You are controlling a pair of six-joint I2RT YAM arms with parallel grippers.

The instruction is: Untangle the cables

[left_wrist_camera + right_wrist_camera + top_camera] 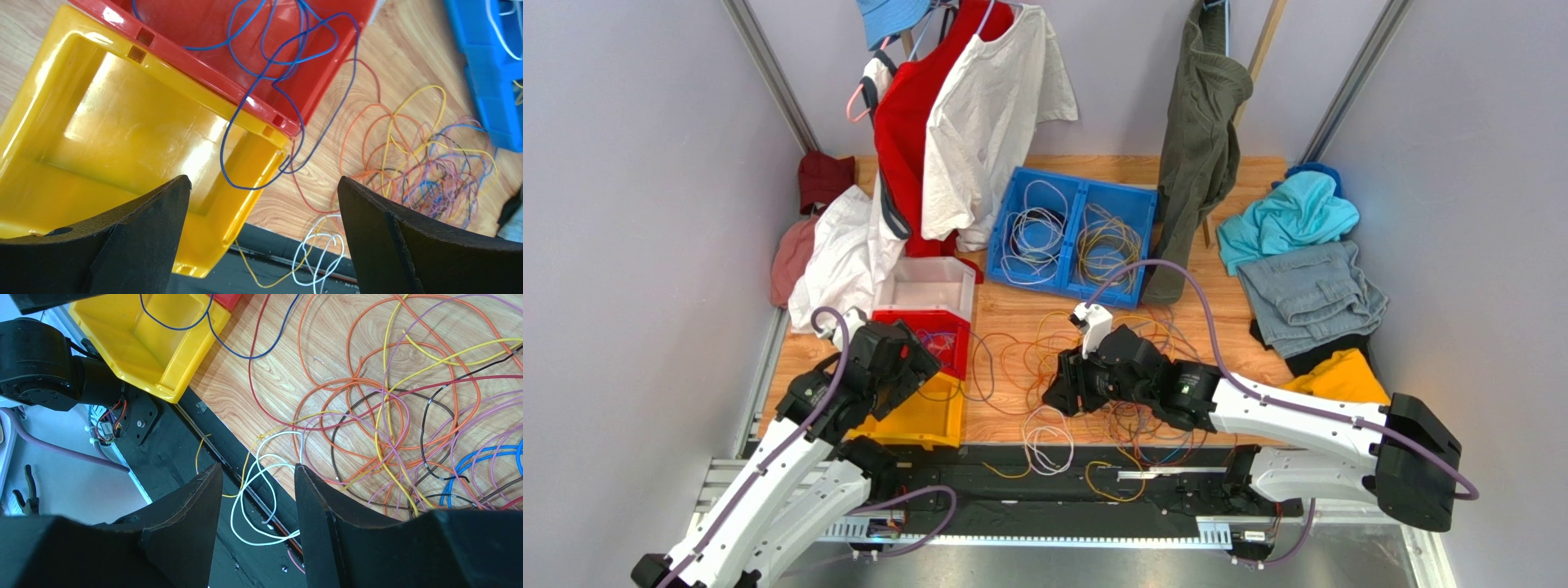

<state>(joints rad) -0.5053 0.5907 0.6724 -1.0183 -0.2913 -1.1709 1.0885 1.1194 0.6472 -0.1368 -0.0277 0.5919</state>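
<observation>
The blue cable's loop drapes past the red bin [202, 30] over the yellow bin's corner, so next I will lower my left gripper to that loop's near end.
A tangle of cables [1100, 368] in orange, yellow, purple, red, blue and brown lies on the wooden table; it also shows in the right wrist view [393, 416] and the left wrist view [423, 165]. A white cable [245, 530] loops over the table's front edge. My right gripper [256, 471] is open and empty, just above that white loop [1048, 441]. A blue cable [276, 92] lies in the red bin [202, 30] and drapes over the yellow bin [123, 135]. My left gripper [263, 184] is open and empty above the yellow bin's corner.
A blue two-part bin [1075, 233] with coiled cables stands at the back. A white bin [925, 288], the red bin [934, 337] and the yellow bin [922, 417] line the left. Clothes hang behind and lie at the right [1308, 294]. A black rail [1075, 484] runs along the front.
</observation>
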